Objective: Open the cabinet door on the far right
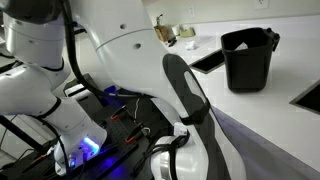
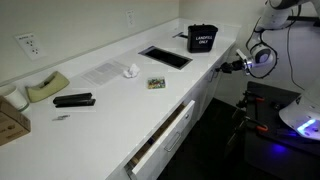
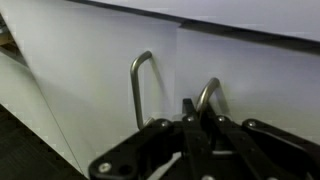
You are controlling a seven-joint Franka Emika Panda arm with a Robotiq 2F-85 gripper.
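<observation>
Away from the cabinet front in a turning arc, I will pull with my gripper on the silver bar handle [image 3: 208,92], since the door lies shut, then release it.
In the wrist view, the cabinet door [image 3: 255,70] is a flat white panel to the right of a vertical seam. Its short silver bar handle [image 3: 208,92] stands next to that seam. My gripper [image 3: 200,120] has its black fingers drawn together on the lower part of this handle. The door stands slightly ajar, no longer flush with its neighbour. In an exterior view my gripper [image 2: 233,68] sits against the cabinet front just below the counter edge at the far end. The door itself is hard to make out there. My arm [image 1: 190,100] blocks the gripper and door in an exterior view.
The matching neighbour door [image 3: 80,80] has its own vertical handle [image 3: 138,85] just left of the seam. A drawer [image 2: 165,138] stands pulled out under the counter. A black bin [image 2: 202,38] stands on the counter above, also seen in an exterior view [image 1: 247,58]. The robot base [image 2: 295,120] is close by.
</observation>
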